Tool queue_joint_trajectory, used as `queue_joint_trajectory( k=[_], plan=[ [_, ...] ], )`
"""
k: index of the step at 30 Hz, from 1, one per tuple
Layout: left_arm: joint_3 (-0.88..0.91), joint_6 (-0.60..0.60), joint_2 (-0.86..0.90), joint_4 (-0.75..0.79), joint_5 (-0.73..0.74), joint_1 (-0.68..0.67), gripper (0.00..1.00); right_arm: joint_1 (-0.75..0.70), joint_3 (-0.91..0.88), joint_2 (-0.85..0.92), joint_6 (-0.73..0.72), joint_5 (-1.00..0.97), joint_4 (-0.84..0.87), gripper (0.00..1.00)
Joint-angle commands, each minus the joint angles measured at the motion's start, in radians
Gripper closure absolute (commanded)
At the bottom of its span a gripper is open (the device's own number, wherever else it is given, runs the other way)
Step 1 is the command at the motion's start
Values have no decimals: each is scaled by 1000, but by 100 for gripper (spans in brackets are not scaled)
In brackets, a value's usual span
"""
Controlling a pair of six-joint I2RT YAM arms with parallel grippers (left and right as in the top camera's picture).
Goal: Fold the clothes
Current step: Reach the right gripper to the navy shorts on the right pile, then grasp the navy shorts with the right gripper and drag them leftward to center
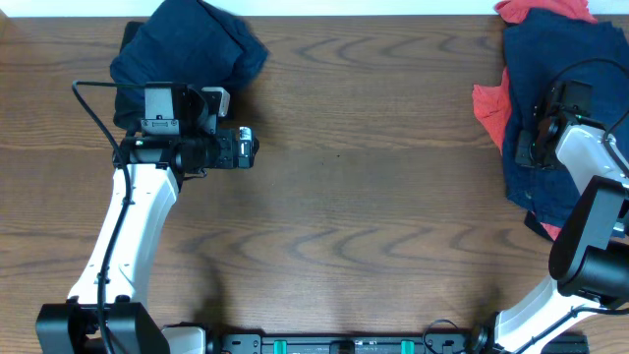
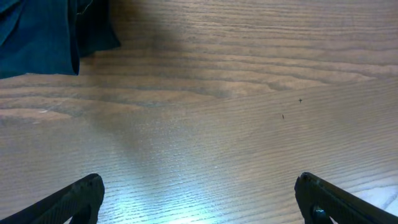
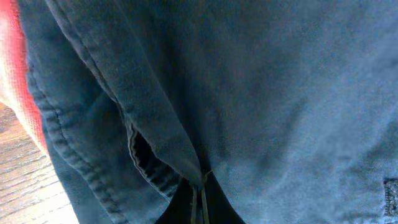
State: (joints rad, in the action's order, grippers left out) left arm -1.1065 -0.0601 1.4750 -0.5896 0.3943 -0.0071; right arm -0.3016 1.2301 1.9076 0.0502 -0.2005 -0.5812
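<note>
The navy shorts (image 1: 550, 59) should next be lifted and carried by my right gripper and released over the bare wood, since that lies to its left in the overhead view.
A folded dark navy garment (image 1: 192, 44) lies at the far left of the table; its edge shows in the left wrist view (image 2: 37, 37). My left gripper (image 1: 246, 149) is open and empty over bare wood just in front of and to the right of it (image 2: 199, 196). At the far right, navy shorts (image 1: 550, 59) lie in a pile over a red-orange T-shirt (image 1: 486, 103). My right gripper (image 1: 536, 138) is down on this pile. In the right wrist view it is shut (image 3: 200, 186), pinching a fold of the navy shorts (image 3: 280, 93) beside a seam. A strip of the T-shirt (image 3: 18, 74) shows at the left.
The brown wooden table (image 1: 373, 197) stretches between the two piles. Both arm bases stand at the front edge, with a black rail between them (image 1: 334, 344). A black cable (image 1: 93, 108) loops over the left arm.
</note>
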Motion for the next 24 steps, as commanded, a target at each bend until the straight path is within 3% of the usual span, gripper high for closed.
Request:
queue_joint_trajectory(
  k=[1, 12, 24],
  plan=[
    [-12, -18, 3, 5, 13, -1, 2, -3, 36, -13, -9, 33, -11, 99],
    [-12, -17, 0, 9, 14, -1, 2, 131, 288, -208, -8, 218, -274, 99],
    [-12, -13, -72, 0, 14, -1, 3, 468, 375, -301, -17, 239, -368, 99]
  ],
)
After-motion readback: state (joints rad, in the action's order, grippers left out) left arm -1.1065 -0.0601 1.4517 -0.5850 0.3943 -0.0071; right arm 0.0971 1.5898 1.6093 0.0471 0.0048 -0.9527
